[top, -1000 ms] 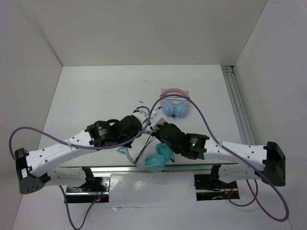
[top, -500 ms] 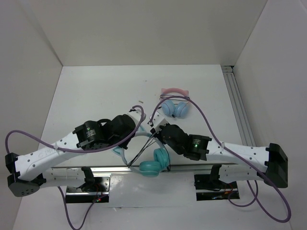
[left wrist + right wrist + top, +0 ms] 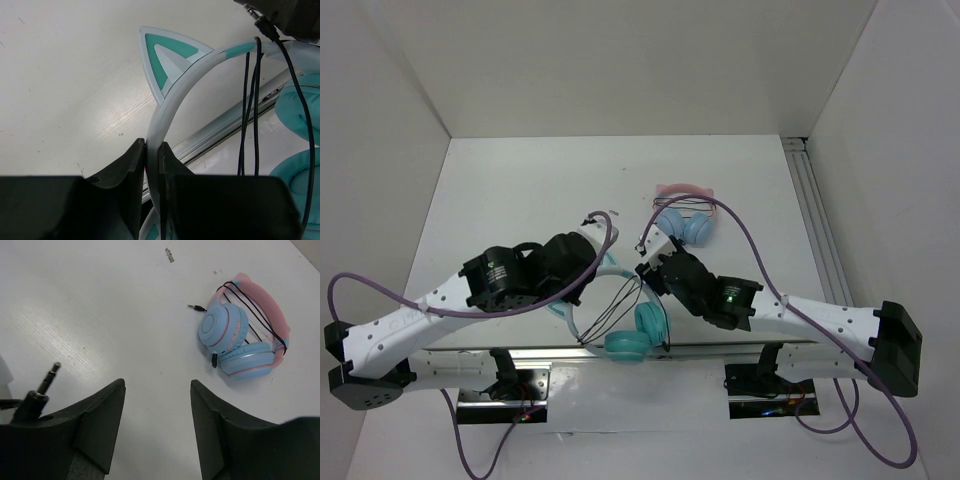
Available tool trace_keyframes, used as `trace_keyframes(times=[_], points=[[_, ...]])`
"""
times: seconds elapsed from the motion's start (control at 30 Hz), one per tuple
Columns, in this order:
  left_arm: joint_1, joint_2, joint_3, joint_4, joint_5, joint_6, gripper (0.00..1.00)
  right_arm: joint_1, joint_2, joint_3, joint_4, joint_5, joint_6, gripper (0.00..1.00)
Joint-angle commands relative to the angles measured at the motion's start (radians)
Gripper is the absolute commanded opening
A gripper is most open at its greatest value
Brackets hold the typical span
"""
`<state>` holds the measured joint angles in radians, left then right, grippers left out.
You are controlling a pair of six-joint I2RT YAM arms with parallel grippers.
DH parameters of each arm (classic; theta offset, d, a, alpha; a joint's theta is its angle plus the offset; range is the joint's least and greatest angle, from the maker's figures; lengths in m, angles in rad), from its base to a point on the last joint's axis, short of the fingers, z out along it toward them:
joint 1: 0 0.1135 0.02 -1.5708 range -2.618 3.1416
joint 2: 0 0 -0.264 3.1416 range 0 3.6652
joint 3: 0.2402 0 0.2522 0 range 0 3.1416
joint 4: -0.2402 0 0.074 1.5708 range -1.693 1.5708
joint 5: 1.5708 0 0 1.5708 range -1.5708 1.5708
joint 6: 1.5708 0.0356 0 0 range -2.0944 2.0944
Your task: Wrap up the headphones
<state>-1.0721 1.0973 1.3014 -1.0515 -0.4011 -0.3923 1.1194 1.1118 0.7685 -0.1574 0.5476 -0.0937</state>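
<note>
My left gripper carries the headband outward and down next and releases it beside the pink-band pair, since the cable already loops around the headband.
The teal headphones hang at the near table edge, cups low. Their white-and-teal headband with a cat ear arcs up from my left gripper, which is shut on the band. In the top view the left gripper sits left of the cups. The thin black cable hangs in loops over the band. Its jack plug lies against the outside of my right gripper's left finger. My right gripper is open with nothing between its jaws, just right of the band.
A second pair of headphones, pink band and light-blue cups, lies with its own cable on the white table beyond the right gripper. A metal rail runs along the near edge. White walls enclose the table.
My left arm has drawn back to the left with the headband, and the teal cups have shifted a little left. My right gripper has moved slightly farther from the near edge.
</note>
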Motion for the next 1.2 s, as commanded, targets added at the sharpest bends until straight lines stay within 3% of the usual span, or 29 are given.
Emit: trace_keyframes(times=[0.0,0.13,0.2,0.27,0.43,0.63,0.83,0.97,1.17], points=[[0.004,-0.010,0.075,0.045,-0.019,-0.004,0.00,-0.029,-0.018,-0.015,0.084,-0.021,0.015,0.63],[0.053,0.001,0.101,0.045,0.010,0.006,0.00,-0.065,0.005,-0.015,0.084,0.006,0.026,0.64],[0.089,0.001,0.101,0.045,0.021,0.016,0.00,-0.087,0.005,-0.015,0.084,0.055,0.052,0.72],[0.115,0.012,0.101,0.054,0.044,0.017,0.00,-0.096,-0.021,-0.025,0.099,0.115,0.083,0.91],[0.227,0.012,0.049,0.122,0.126,0.052,0.00,-0.196,-0.084,-0.015,0.108,0.215,0.156,1.00],[0.366,0.033,-0.004,0.220,0.179,0.052,0.00,-0.254,-0.116,0.057,-0.004,0.301,0.290,1.00],[0.469,0.075,-0.062,0.320,0.124,-0.041,0.00,-0.254,-0.204,0.066,-0.053,0.209,0.301,1.00],[0.505,0.119,-0.082,0.386,0.160,-0.063,0.00,-0.254,-0.242,0.095,-0.096,0.163,0.310,1.00],[0.564,0.190,-0.082,0.444,0.058,-0.163,0.00,-0.254,-0.293,0.104,-0.126,0.097,0.319,1.00]])
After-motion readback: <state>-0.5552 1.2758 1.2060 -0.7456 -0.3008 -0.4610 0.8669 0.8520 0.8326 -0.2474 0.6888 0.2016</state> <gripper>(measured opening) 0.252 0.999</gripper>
